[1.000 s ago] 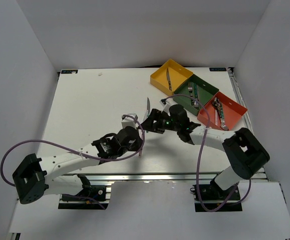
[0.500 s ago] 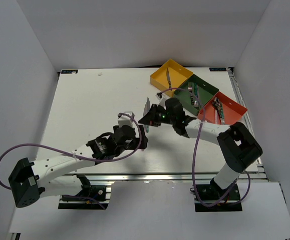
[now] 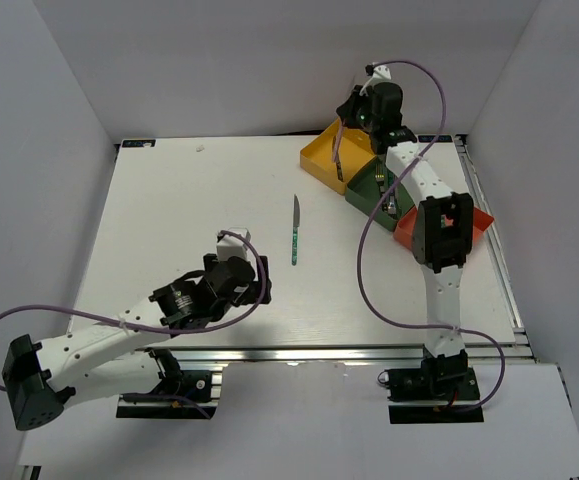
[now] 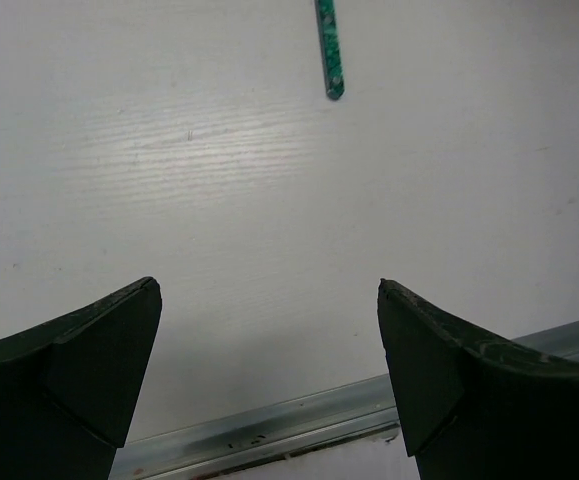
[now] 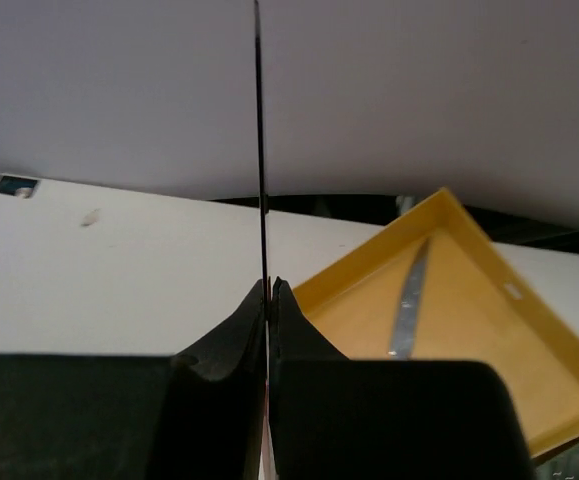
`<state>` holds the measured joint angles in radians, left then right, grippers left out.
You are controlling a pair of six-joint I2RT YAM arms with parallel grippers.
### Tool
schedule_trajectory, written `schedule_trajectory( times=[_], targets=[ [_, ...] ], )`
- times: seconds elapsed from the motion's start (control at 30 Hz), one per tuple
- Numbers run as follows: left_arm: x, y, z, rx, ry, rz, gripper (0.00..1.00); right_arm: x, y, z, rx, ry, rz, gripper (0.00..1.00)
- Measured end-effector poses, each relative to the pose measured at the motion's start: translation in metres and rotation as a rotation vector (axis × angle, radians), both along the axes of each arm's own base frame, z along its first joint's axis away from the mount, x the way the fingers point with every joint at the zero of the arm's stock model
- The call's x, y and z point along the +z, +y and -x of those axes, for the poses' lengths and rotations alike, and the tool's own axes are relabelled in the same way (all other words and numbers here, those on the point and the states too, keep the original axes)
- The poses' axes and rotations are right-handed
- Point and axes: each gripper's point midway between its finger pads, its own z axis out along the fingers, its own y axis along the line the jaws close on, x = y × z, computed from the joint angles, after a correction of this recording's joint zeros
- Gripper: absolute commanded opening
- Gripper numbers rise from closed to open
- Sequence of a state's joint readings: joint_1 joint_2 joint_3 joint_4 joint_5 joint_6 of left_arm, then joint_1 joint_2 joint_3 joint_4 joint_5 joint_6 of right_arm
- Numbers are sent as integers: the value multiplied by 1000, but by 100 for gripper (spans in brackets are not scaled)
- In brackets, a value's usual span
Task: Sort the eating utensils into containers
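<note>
The near end of the teal handle is beyond my open fingers, so next I will move my left gripper outward, to the right in the top view, and down onto it.
A teal-handled knife point(image 3: 295, 243) lies flat on the white table, its handle end showing in the left wrist view point(image 4: 330, 50). My left gripper point(image 3: 259, 285) point(image 4: 267, 290) hovers open and empty to the near left of it. My right gripper point(image 3: 347, 118) point(image 5: 268, 285) is raised over the far edge of the yellow container point(image 3: 319, 155) point(image 5: 369, 262). It is shut on a thin utensil point(image 5: 260, 150) seen edge-on, sticking straight out past the jaws. A silver knife point(image 5: 407, 300) lies in the yellow container.
The dark green container point(image 3: 414, 178) holds several utensils. The red-orange container point(image 3: 474, 215) is partly hidden behind the right arm's link point(image 3: 441, 230). A purple cable point(image 3: 369, 250) loops over the table's right side. The metal rail point(image 4: 269, 430) runs along the near edge.
The right arm has swung from the table's middle out to the yellow container with its jaws shut. My left gripper has opened and drawn back toward me. The teal knife now lies on the table.
</note>
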<state>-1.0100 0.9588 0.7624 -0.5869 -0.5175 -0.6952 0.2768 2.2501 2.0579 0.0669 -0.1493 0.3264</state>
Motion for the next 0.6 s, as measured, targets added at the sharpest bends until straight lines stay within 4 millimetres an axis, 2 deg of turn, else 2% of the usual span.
schedule_trajectory(
  times=[0.07,0.13,0.23,0.3,0.33,0.4,0.43,0.47,0.6],
  targets=[
    [-17,2,2,-3,18,-28,98,-2,-13,-20,-36,-35,45,0],
    [-33,3,2,-3,39,-63,98,-13,-23,-35,-59,-49,77,0],
    [-45,-2,-2,0,58,-98,98,-40,-32,-47,-70,-29,126,0],
    [-50,-6,-5,4,66,-118,98,-62,-37,-48,-70,10,156,2],
    [-50,-10,-8,5,67,-125,98,-72,-40,-47,-68,30,168,23],
    [-46,-19,-14,6,63,-122,98,-85,-42,-43,-67,66,178,49],
    [-44,-24,-17,6,60,-118,98,-87,-43,-43,-68,73,180,76],
    [-40,-28,-20,6,55,-110,98,-89,-43,-42,-69,78,182,89],
    [-22,-40,-29,12,26,-71,98,-82,-49,-42,-87,85,205,89]
  ],
)
